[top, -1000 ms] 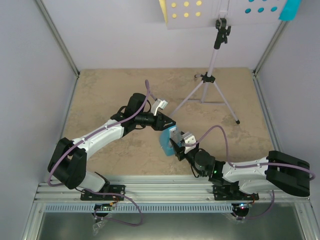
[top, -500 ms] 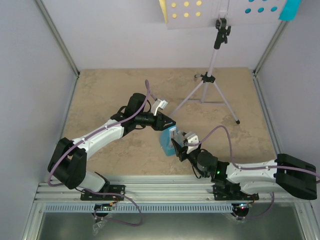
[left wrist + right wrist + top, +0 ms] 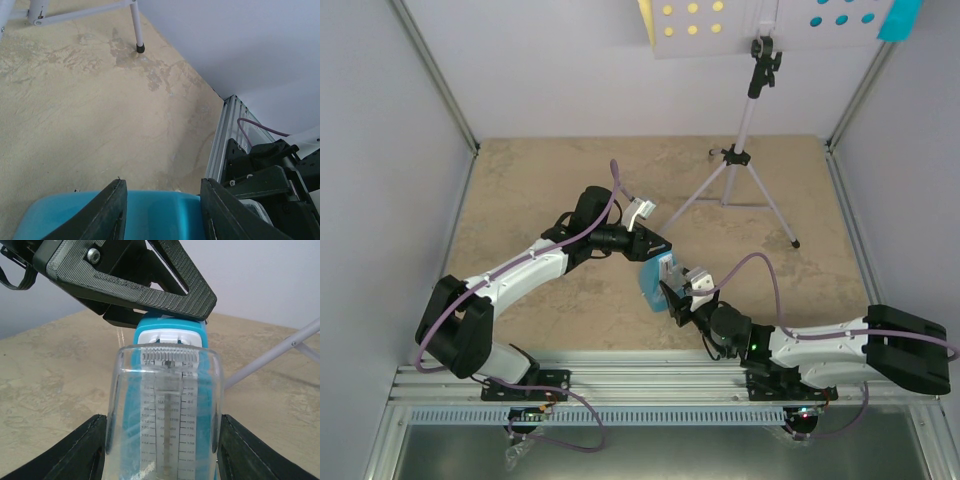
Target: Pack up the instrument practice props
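Note:
The gap behind the clear cover needs to be closed next, so my right gripper will push left in the top view toward the tempo scale (image 3: 667, 267) (image 3: 169, 415), close the gap and release.
The small blue metronome (image 3: 650, 281) stands on the table mid-front, its tempo scale behind a clear front cover (image 3: 165, 410). My left gripper (image 3: 657, 250) is shut on its blue top (image 3: 160, 215) from above, one finger on each side. My right gripper (image 3: 672, 292) comes from the near side, shut on the clear cover, with both fingers (image 3: 75, 455) against its sides. The pale lilac music stand (image 3: 744, 150) stands at the back right. On its holed desk (image 3: 760, 25) a yellow sheet (image 3: 647, 20) shows at the left edge and a cyan sheet (image 3: 900, 20) at the right.
A tripod leg and its black foot (image 3: 141, 48) rest on the table beyond the metronome. Pale walls close in the left, back and right. An aluminium rail (image 3: 660, 385) carries both arm bases at the near edge, and a lilac cable (image 3: 760, 265) arches over the right arm.
The right arm's elbow and forearm have shifted slightly down and right, while its gripper stays at the metronome. The left arm and the metronome have not moved.

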